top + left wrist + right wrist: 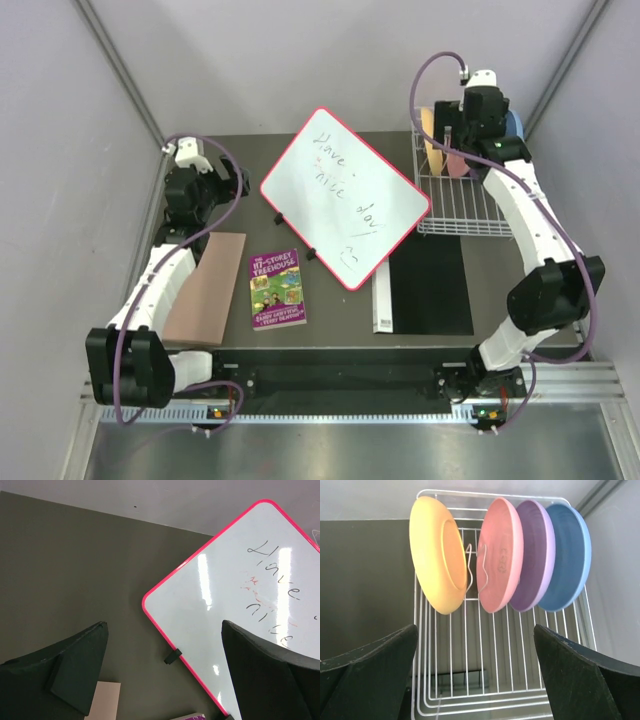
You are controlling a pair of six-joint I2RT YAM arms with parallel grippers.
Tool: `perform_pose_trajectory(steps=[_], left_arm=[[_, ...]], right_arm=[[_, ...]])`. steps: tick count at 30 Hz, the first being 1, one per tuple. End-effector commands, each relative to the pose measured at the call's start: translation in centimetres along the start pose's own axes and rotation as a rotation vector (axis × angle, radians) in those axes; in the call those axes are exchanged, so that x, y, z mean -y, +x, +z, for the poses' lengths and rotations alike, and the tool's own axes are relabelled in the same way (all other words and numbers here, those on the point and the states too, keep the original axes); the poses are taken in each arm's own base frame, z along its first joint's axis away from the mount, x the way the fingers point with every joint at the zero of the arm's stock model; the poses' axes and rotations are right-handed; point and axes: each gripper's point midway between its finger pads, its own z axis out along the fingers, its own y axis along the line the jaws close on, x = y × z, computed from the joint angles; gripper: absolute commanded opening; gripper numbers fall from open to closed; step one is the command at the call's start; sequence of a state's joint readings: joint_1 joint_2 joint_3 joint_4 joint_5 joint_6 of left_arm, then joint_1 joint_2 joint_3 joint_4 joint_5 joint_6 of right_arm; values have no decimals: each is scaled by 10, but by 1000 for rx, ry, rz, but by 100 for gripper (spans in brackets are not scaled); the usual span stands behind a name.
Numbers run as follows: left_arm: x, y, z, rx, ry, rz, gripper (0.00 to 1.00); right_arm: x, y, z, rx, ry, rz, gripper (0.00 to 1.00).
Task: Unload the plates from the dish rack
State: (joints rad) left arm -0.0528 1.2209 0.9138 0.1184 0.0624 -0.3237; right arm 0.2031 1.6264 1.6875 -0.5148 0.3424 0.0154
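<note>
I should bring my right gripper left in the top view and down onto the orange-yellow plate's lower rim (435, 168) (447, 607), as a gap separates it from the pink plate.
The white wire dish rack (462, 203) stands at the table's far right; it fills the right wrist view (485, 680). Four plates stand on edge in it: orange-yellow (437, 555), pink (499, 555), lilac-purple (535, 555) and light blue (567, 555). From the top only the orange-yellow plate (430, 137), the pink plate (452, 163) and a bit of the blue plate (515, 125) show. My right gripper (475, 675) hangs open above the rack, short of the plates, holding nothing. My left gripper (162, 675) is open and empty over the table's left.
A red-rimmed whiteboard (345, 197) lies across the middle, also in the left wrist view (240, 595). A black mat (430, 285) lies in front of the rack. A book (277, 289) and a tan board (205, 290) lie at the left. Grey walls enclose the table.
</note>
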Motion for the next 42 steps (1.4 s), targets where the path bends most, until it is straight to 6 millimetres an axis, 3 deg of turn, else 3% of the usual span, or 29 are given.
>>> perform_pose_trajectory(steps=[1,4,5,6,7,9,10,14,19,26,31,32,37,39,40,41,42], left_arm=[[9,-25,3,59,26,-24,99],[12,-20,8,48,48,-36,99],[12,-18,10,44,50,-37,99],[11,-16,10,40,50,-42,99],[11,-15,11,38,53,-42,99],[11,-11,13,33,53,-46,99],[11,-10,13,34,55,-49,99],[8,-2,17,19,50,-55,99],[3,6,20,1,36,-49,99],[1,13,22,-5,31,-54,99],[-2,17,23,-8,23,-53,99],[-3,18,23,-10,19,-52,99],[-5,21,22,-12,12,-49,99],[-6,21,22,-12,6,-48,99],[-7,22,22,-13,4,-48,99],[-8,23,22,-13,0,-48,99],[-8,22,21,-8,-1,-48,99]], right_arm=[[-15,-34,-4,98,-98,-103,100],[-9,-36,6,117,-39,-48,100],[-10,-49,6,135,-43,-44,100],[-18,-38,20,89,-56,-62,100],[-20,-52,19,112,-60,-58,100],[-27,-44,37,71,-57,-87,99],[-31,-54,37,91,-63,-96,99],[-42,-52,52,88,-78,-98,100],[-46,-38,75,58,-47,-101,85],[-59,-7,101,-6,-9,-165,82],[-62,2,111,-21,35,-191,80],[-59,6,116,-29,57,-197,69],[-53,14,125,-46,150,-226,55],[-53,16,126,-47,164,-242,45],[-52,17,127,-51,178,-250,39],[-52,18,127,-51,180,-259,23],[-52,18,127,-52,180,-265,18]])
